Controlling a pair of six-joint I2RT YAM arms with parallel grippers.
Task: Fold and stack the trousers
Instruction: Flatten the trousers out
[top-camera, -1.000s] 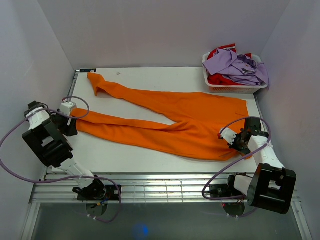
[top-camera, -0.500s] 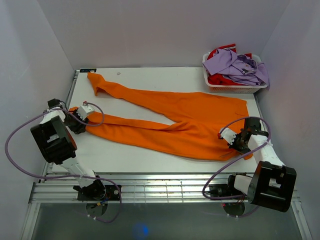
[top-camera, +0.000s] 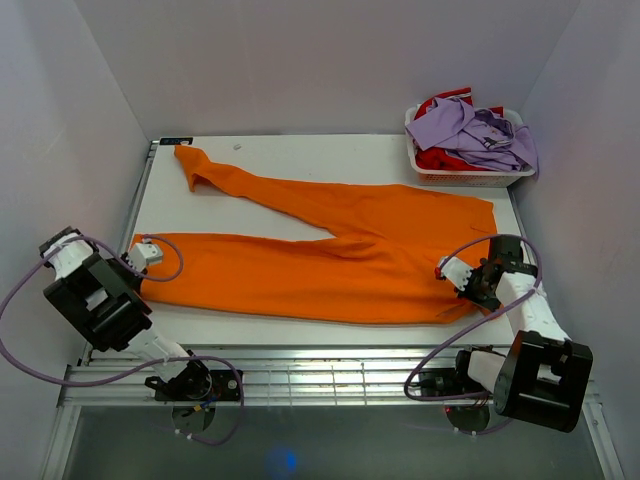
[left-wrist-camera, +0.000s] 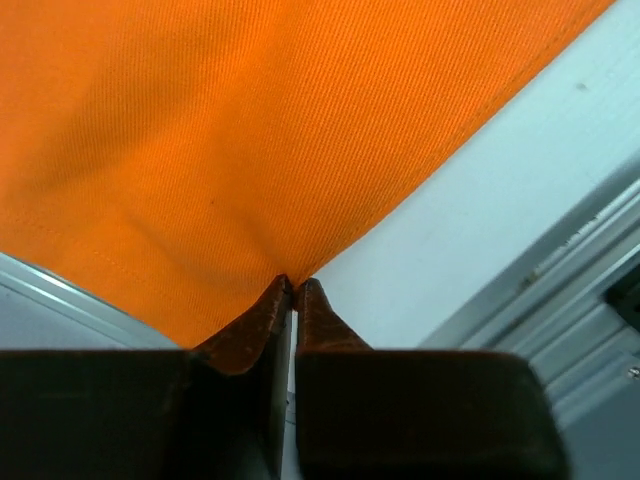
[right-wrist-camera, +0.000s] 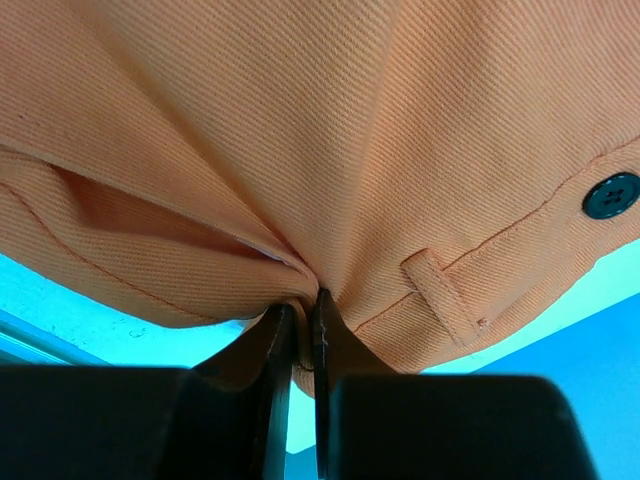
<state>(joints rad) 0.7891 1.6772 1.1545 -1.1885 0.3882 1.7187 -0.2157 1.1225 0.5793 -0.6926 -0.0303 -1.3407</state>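
Note:
Bare tabletop by the rails lies back of my right gripper, so I need to ease the near waist corner toward it and release, the near leg lying straight.
The bright orange trousers (top-camera: 340, 250) lie spread across the table, legs pointing left and waist at the right. The far leg runs up to the back left corner (top-camera: 192, 162); the near leg lies straight along the front. My left gripper (top-camera: 143, 262) is shut on the near leg's cuff corner; in the left wrist view its tips (left-wrist-camera: 293, 285) pinch the hem of the cloth (left-wrist-camera: 250, 130). My right gripper (top-camera: 458, 275) is shut on the near waist corner. The right wrist view shows its tips (right-wrist-camera: 303, 300) bunching the waistband (right-wrist-camera: 330, 120) beside a belt loop (right-wrist-camera: 440, 295) and a dark button (right-wrist-camera: 611, 195).
A white basket (top-camera: 470, 178) at the back right corner holds a lilac shirt (top-camera: 480, 130) and a red garment (top-camera: 440, 158). Metal rails (top-camera: 300, 375) run along the table's near edge. White walls close in on three sides.
My left gripper closed on the near leg's cuff and drew it toward the front left. The near leg now lies straighter and flatter. The right gripper barely moved.

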